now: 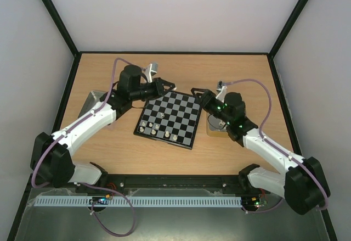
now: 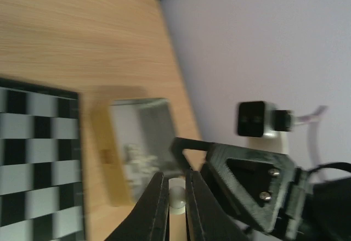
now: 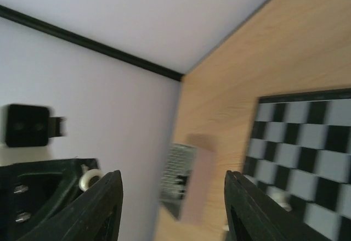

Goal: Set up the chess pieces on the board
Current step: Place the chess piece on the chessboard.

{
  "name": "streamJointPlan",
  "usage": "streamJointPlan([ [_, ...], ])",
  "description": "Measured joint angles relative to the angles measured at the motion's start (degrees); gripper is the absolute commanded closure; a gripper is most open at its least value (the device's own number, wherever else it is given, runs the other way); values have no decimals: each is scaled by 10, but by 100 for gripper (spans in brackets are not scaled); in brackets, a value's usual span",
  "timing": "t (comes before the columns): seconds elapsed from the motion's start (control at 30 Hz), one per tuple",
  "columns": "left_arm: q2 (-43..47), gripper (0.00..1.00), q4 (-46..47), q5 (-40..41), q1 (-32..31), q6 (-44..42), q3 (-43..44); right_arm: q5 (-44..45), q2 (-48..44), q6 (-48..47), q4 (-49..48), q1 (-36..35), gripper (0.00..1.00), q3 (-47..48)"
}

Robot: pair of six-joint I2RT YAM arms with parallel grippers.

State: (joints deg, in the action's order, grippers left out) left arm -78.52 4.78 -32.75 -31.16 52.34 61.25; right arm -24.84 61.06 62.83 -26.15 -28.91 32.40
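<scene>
The robot should next tip its left gripper downward, bring it back, lower it and release, since the empty square beside the second-row pieces lies below and back from the gripper.
The board (image 1: 176, 111) lies mid-table with a few cream-white chess pieces (image 1: 155, 126) on its near rows. My left gripper (image 1: 167, 85) hovers over the board's far edge, shut on a cream-white piece (image 2: 177, 195) held between its fingertips. My right gripper (image 1: 198, 95) faces it over the board's far right corner, open and empty (image 3: 173, 208). The held piece also shows in the right wrist view (image 3: 89, 179). The board shows in the left wrist view (image 2: 38, 158) and the right wrist view (image 3: 307, 153). No black pieces are clearly visible.
A silvery tin (image 1: 92, 99) lies left of the board under my left arm and also shows in the right wrist view (image 3: 178, 180). A second tin (image 1: 215, 123), in a tan frame, sits right of the board; several pale pieces lie in it (image 2: 140, 153). Walls enclose the table.
</scene>
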Motion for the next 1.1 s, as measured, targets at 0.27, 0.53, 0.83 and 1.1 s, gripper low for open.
streamJointPlan([
  [0.27, 1, 98, -169, 206, 3, -134, -3, 70, 119, -112, 176, -10, 51, 67],
  [0.53, 3, 98, -248, 312, -24, -200, -30, 84, 189, -152, 235, -33, 51, 101],
  [0.83, -37, 96, -275, 377, -116, -237, -38, 103, 218, -157, 251, -41, 51, 119],
  [1.1, -115, 95, -281, 390, -131, -239, -38, 128, 210, -139, 251, -41, 52, 104],
])
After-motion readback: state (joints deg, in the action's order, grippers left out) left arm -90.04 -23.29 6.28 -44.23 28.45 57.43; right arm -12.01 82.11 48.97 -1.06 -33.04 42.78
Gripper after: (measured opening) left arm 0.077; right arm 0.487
